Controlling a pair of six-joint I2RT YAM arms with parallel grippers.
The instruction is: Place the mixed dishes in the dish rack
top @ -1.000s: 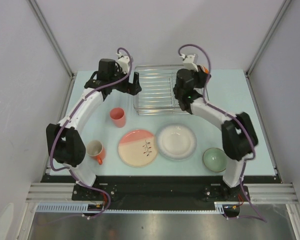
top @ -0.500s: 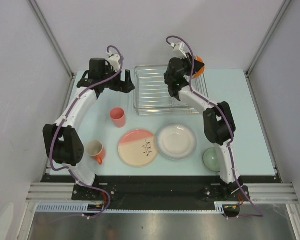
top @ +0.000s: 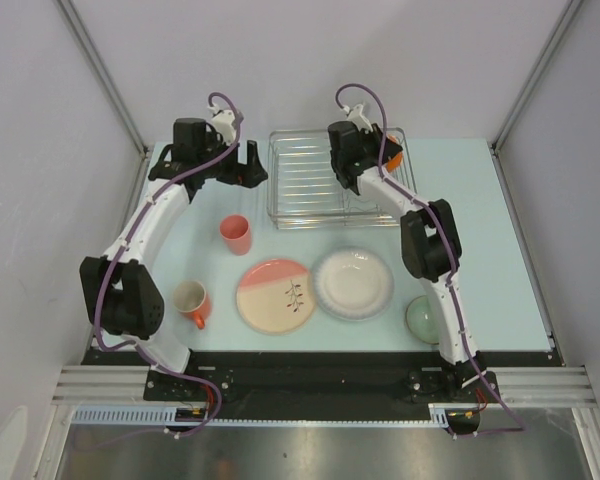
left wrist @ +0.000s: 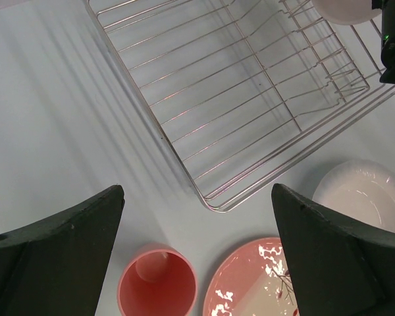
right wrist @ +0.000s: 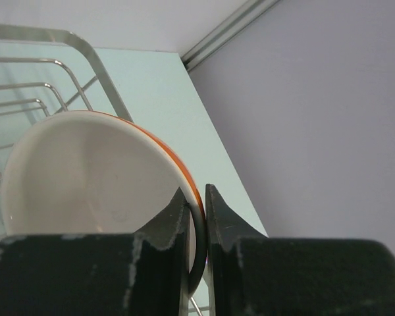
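Observation:
The small cream bowl (right wrist: 85,178) still hangs above the rack's wire loops and the rack's side bar. It goes down between them next with my right gripper.
My right gripper (top: 380,152) (right wrist: 196,197) is shut on the rim of the small cream bowl (right wrist: 85,178), which is orange outside. It holds the bowl tilted over the back right corner of the dish rack (top: 310,190) (left wrist: 250,99). My left gripper (top: 248,160) (left wrist: 197,263) is open and empty, above the table left of the rack. The salmon-pink tumbler (top: 235,233) (left wrist: 158,286), orange mug (top: 192,300), pink-and-cream plate (top: 275,295) (left wrist: 250,283), white plate (top: 352,283) (left wrist: 365,197) and green bowl (top: 425,318) stand on the table.
The rack holds nothing else that shows. The right arm reaches over the green bowl and partly hides it. Grey walls close in at the back and both sides. The table's right edge runs close beside the rack in the right wrist view.
My right arm has swung the cream bowl leftward and settled it over the rack's back right corner. My left gripper has drifted left, away from the rack.

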